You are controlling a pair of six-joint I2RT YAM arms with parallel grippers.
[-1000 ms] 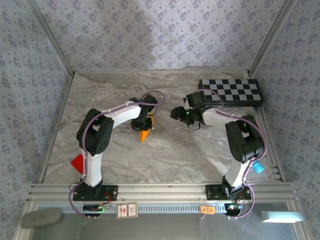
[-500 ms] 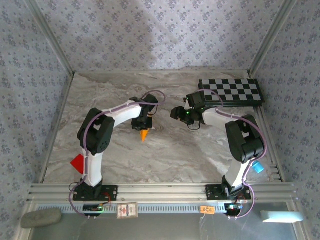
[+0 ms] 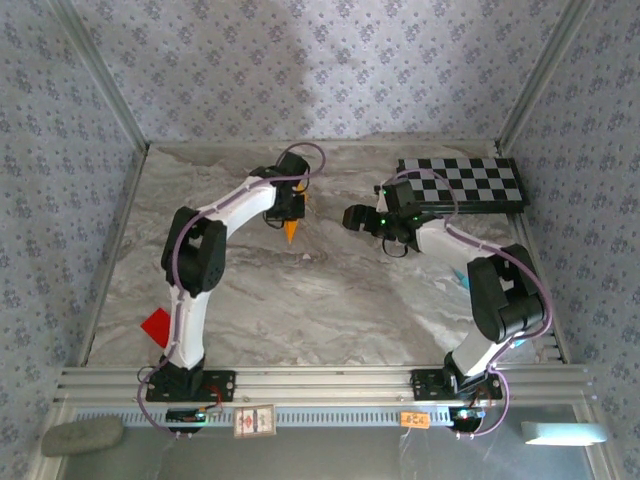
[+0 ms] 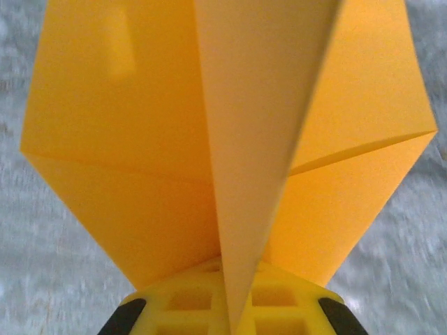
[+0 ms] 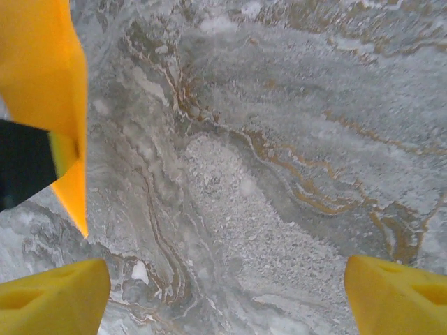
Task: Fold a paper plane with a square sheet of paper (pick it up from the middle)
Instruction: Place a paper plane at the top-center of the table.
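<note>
My left gripper lowers the orange-yellow paper plane and releases its centre fold [image 4: 244, 174] upon the marble table next, since bare marble lies below the gripper.
The square sheet of paper is folded into an orange-yellow paper plane [image 3: 291, 230], a pointed dart with a centre crease. It hangs above the marble table, tip toward the near side. My left gripper [image 3: 286, 212] is shut on it. In the left wrist view the yellow fingers [image 4: 174, 307] pinch the centre fold [image 4: 244, 174] and the wings [image 4: 105, 139] spread to both sides. My right gripper [image 3: 352, 217] hovers just right of the plane, open and empty. Its yellow fingertips [image 5: 52, 300] stand wide apart over bare marble, with the plane [image 5: 42, 77] at the upper left.
A black-and-white checkerboard [image 3: 462, 183] lies at the back right, just behind the right arm. A small red triangular piece [image 3: 155, 327] sits at the left edge near the left arm's base. Patterned walls close in the table [image 3: 330, 300] on three sides.
The left gripper has carried the plane toward the back of the table. The right gripper has opened wider, and its arm has shifted a little toward the back and right.
</note>
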